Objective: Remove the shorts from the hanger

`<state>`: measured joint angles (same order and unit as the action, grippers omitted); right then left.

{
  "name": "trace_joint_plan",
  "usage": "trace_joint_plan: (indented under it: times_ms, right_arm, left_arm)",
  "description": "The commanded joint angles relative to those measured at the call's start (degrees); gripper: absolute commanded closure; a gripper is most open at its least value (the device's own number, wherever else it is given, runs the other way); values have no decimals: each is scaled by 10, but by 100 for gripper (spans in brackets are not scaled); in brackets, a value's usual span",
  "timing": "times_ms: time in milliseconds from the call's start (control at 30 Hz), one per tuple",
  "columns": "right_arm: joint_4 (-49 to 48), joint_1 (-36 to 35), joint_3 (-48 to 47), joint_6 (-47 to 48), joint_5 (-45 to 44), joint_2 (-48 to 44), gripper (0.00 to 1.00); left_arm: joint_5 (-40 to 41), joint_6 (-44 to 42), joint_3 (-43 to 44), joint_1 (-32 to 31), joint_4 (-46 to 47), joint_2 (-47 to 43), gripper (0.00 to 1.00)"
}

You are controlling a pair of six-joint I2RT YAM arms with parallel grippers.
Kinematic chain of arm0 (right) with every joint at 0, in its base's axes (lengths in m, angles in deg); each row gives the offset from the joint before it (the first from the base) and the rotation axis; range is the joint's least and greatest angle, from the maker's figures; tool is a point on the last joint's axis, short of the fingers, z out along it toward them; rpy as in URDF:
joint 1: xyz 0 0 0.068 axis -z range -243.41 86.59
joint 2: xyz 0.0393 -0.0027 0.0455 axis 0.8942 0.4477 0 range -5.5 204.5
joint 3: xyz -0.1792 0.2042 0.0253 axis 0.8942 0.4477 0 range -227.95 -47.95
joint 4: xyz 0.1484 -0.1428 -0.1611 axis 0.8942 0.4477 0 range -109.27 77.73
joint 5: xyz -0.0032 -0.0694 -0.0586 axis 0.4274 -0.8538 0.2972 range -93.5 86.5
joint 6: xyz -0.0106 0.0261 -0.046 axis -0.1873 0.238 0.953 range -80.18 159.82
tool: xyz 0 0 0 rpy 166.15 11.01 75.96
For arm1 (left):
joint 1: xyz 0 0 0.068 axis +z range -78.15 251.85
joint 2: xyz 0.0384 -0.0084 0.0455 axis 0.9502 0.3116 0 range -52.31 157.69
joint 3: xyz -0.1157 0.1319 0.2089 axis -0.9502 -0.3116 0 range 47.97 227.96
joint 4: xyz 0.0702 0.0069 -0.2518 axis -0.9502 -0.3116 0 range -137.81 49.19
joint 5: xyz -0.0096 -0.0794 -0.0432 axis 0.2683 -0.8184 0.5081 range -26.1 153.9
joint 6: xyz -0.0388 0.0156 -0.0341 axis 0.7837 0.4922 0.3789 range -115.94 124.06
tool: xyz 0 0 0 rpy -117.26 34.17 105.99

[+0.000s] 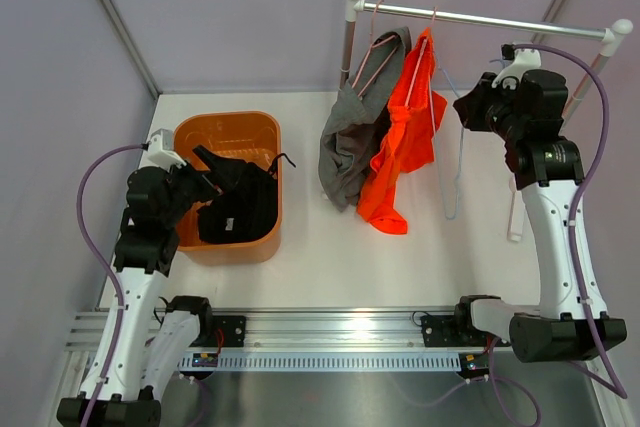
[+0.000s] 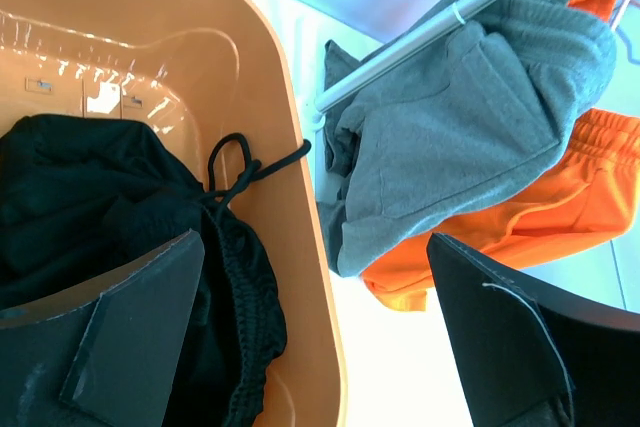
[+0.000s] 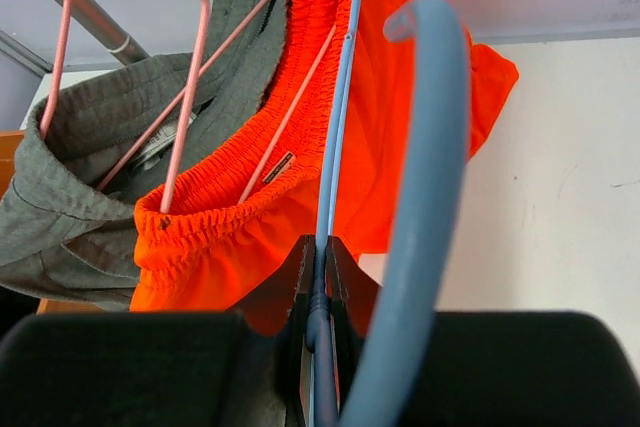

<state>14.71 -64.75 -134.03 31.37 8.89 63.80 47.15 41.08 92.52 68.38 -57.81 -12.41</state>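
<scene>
My right gripper needs to move outward next, because the bare part of the bar is outward of it. It should then hook the light-blue hanger over that part of the bar and let go of it.
The black shorts lie crumpled in an orange bin. My left gripper hovers open over the bin, holding nothing. The grey shorts and the orange shorts hang side by side on pink hangers from the rail. My right gripper is shut on a bare light-blue hanger just right of the orange shorts.
The rail stands on two white posts at the back of the white table. Grey walls close in the left and back. The bin sits at the table's left, near the left arm.
</scene>
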Motion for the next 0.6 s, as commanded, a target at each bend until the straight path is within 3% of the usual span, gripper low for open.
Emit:
trace_joint_plan:
  times_ms: [0,233,567]
  right_arm:
    - [-44,4,0,19,20,-35,100]
    - [-15,4,-48,5,-89,-12,100]
    - [25,4,-177,-17,-121,64,100]
  left_arm:
    - [-28,-16,21,2,5,0,1]
    - [-30,-27,24,2,2,2,1]
    - [-31,-48,39,2,-4,14,1]
